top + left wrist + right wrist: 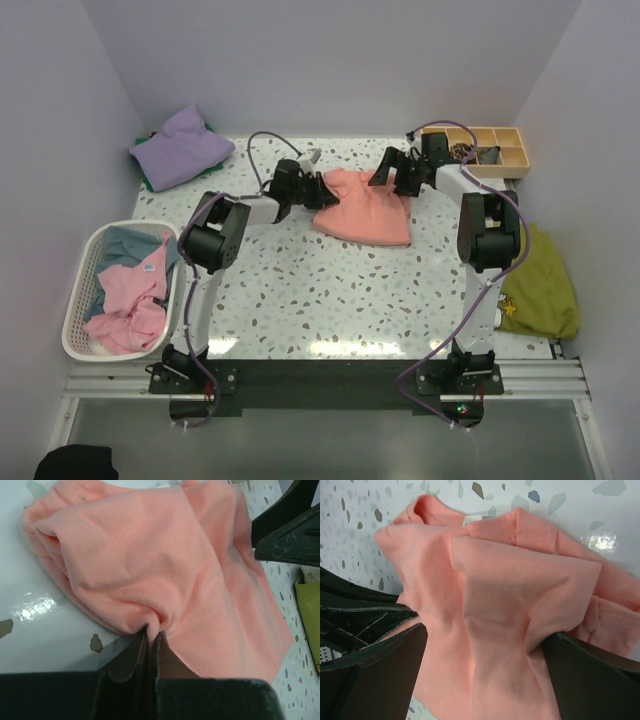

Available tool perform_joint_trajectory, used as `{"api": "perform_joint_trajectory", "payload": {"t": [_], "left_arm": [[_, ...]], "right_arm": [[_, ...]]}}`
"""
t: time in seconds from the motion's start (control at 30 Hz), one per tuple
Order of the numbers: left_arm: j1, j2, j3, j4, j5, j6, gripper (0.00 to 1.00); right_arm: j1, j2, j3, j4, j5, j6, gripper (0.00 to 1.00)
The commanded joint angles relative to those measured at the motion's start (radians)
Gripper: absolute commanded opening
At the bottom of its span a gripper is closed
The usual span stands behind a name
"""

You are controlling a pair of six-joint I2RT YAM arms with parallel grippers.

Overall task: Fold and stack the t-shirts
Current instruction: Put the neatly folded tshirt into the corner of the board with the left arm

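The left gripper lifts the fold of the salmon-pink shirt next, carries it over the lavender shirt point(182, 148) and releases, since that stack lies to the gripper's left in the top view.
The salmon-pink t-shirt point(362, 207) lies bunched and partly folded at the back middle of the table. My left gripper point(318, 188) is at its left edge, and in the left wrist view its jaws point(151, 632) are shut on a pinched fold of the shirt point(165, 565). My right gripper point(395, 172) is at the shirt's far right corner. In the right wrist view it point(485, 675) is wide open, with the shirt point(510, 605) lying between the fingers point(375, 675). The right-hand finger touches a fold.
A lavender shirt point(180, 147) lies on a green one point(148, 182) at the back left. A white basket point(75, 300) at the left holds pink point(130, 300) and light blue point(125, 243) shirts. A wooden tray point(490, 148) stands back right. An olive cloth point(540, 285) lies at the right edge.
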Motion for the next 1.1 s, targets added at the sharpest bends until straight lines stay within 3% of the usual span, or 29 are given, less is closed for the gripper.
{"api": "perform_joint_trajectory", "payload": {"t": [0.0,0.2,0.4,0.53,0.6,0.77,1.07], "left_arm": [[0.021,-0.04,0.13,-0.203,-0.047,0.101,0.0],[0.119,-0.123,0.326,-0.507,-0.214,0.313,0.0],[0.196,-0.093,0.576,-0.696,-0.289,0.459,0.0],[0.249,-0.033,0.831,-0.817,-0.34,0.529,0.0],[0.304,-0.039,0.86,-0.821,-0.357,0.529,0.0],[0.453,-0.106,0.813,-0.795,-0.38,0.488,0.0],[0.661,-0.253,0.476,-0.592,-0.524,0.473,0.0]], "right_arm": [[0.007,-0.019,0.007,-0.008,-0.015,-0.018,0.99],[0.005,-0.033,-0.003,-0.001,-0.01,-0.021,0.99],[0.005,-0.022,-0.003,0.004,-0.018,-0.015,0.99],[0.007,-0.019,-0.001,0.004,-0.021,-0.014,0.99],[0.005,-0.016,-0.001,0.006,-0.021,-0.012,0.99],[0.007,0.003,0.007,0.004,-0.037,-0.009,0.99],[0.007,0.033,0.008,0.021,-0.061,0.006,0.99]]}}
